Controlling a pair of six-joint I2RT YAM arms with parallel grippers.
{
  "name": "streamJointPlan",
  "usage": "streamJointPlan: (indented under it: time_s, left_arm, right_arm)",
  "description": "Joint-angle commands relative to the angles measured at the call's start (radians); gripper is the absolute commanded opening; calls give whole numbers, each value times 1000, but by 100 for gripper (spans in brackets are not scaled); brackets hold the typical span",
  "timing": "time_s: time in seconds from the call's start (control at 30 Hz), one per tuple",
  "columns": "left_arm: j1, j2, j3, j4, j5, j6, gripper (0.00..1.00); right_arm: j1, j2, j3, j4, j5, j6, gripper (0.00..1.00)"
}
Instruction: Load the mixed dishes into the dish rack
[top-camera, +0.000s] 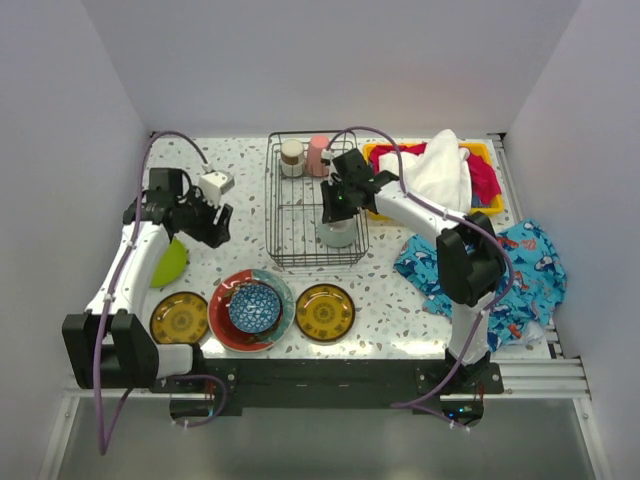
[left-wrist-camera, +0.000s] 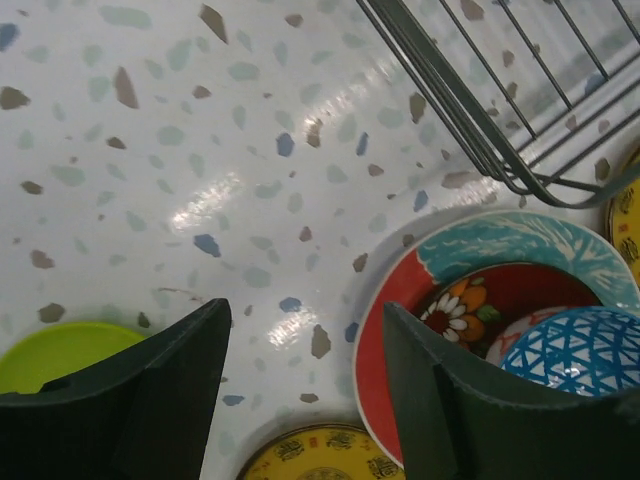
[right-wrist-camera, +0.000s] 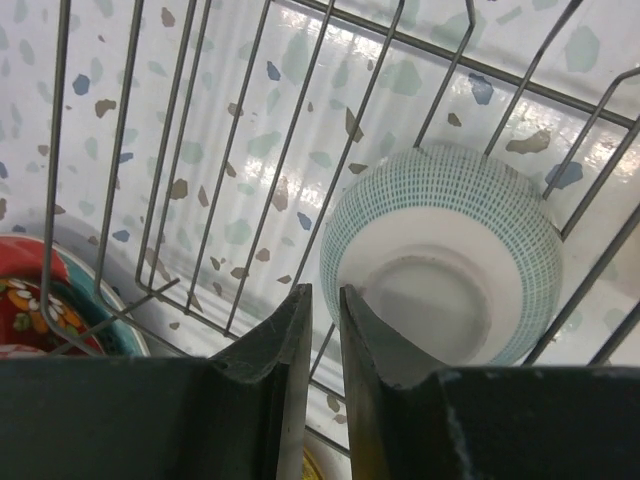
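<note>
The blue patterned bowl sits on the red plate, its rim exposed, so my left gripper swings back and down onto the bowl's near rim (top-camera: 257, 330) next.
The dark wire dish rack (top-camera: 283, 212) stands at the table's middle. It holds a cream cup (top-camera: 292, 157) and a pink cup (top-camera: 318, 155) at the back, and an upturned pale green bowl (top-camera: 338, 233) at the front right. My right gripper (top-camera: 340, 200) hovers over that bowl (right-wrist-camera: 440, 260), jaws nearly closed and empty (right-wrist-camera: 325, 300). My left gripper (top-camera: 215, 222) is open and empty (left-wrist-camera: 305, 350) above bare table. In front lie a red teal-rimmed plate (top-camera: 225, 320) holding a blue patterned bowl (top-camera: 254, 306), two amber plates (top-camera: 180, 317) (top-camera: 325, 311), and a lime-green plate (top-camera: 172, 262).
A yellow bin (top-camera: 480, 152) with white and red cloths stands at the back right. A blue fish-print cloth (top-camera: 510, 270) lies right of the rack. The rack's corner (left-wrist-camera: 480, 130) is near the left gripper.
</note>
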Motion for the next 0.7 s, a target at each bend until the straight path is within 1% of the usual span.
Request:
streamJointPlan:
  time_s: [0.0,0.03,0.1,0.13,0.17,0.2,0.23,0.3,0.43,0.53,0.6,0.63,0.67]
  left_arm:
    - [-69,19,-59,-106,109,74,66]
    - [-105,19,-68,-107,102,74,66]
    - [-131,15,-88,-109,96,77,66]
    - [-142,12,-93,-110,95,78,66]
    - [-147,14,-97,-109,83,75,66]
    - [-147,12,-96,-109,79,74,66]
    - [-148,6,-96,-109,73,77,65]
    - [-147,-4,-90,-110,50,81,65]
    - [-148,-56,-86,-136,42,123,65]
    - [-148,-87,-85,-191,53,175,65]
    - [-148,-109,-74,-240,80,207,64]
    - [-148,-145,-71,-265,106,268,64]
    - [-150,-165,-77,-290,162,307,64]
  right_arm:
    - [-8,-74,-14,-56,80,-79,21]
    - [-9,-84,-21,-53,72,-81,21]
    - [-9,-124,-41,-23,35,-72,22]
    - [-8,-138,-50,-3,-23,-67,24]
    - [-9,-149,-56,26,-58,-64,29]
    - [-8,-172,-57,37,-95,-63,32]
    - [-5,-181,-59,48,-153,-66,37]
    - [0,-204,-61,60,-186,-92,40]
    - [4,-265,-103,48,-169,-162,43]
    - [4,-288,-146,27,-157,-199,44]
    - [4,-296,-163,21,-148,-213,43]
    - [4,-301,-182,19,-141,-224,41]
    - [4,-305,-186,14,-134,-225,40]
